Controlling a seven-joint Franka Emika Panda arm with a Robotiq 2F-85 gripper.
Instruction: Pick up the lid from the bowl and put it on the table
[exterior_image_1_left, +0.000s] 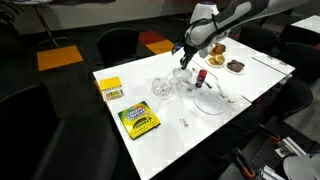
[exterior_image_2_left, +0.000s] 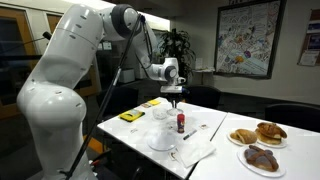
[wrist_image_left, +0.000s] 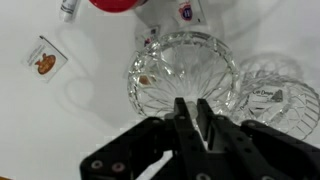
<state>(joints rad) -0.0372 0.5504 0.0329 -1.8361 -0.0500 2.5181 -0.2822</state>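
The lid is still hanging from my gripper, and the tabletop beside the bowl is below my gripper. Next my gripper should lower the lid onto it, drifting toward the bowl, and let go of the lid there.
The lid (wrist_image_left: 180, 72) is a small cut-glass round piece in the middle of the wrist view. My gripper (wrist_image_left: 191, 108) has its fingers nearly together on the knob at the lid's middle. The bowl (wrist_image_left: 271, 95), small, clear and with a label, sits just to the right of the lid on the white table (wrist_image_left: 60, 120). In both exterior views the gripper (exterior_image_1_left: 183, 62) (exterior_image_2_left: 175, 97) hangs a little above the table (exterior_image_1_left: 170, 135), with the bowl (exterior_image_1_left: 162, 87) beside it. The lid does not touch the table.
A red-capped bottle (exterior_image_1_left: 200, 78) stands close to the gripper. A large flat clear plate (exterior_image_1_left: 212, 101), a crayon box (exterior_image_1_left: 139, 121), a yellow box (exterior_image_1_left: 110, 88) and plates of pastries (exterior_image_1_left: 236, 66) (exterior_image_2_left: 258, 133) are on the table. A small card (wrist_image_left: 45, 57) lies nearby.
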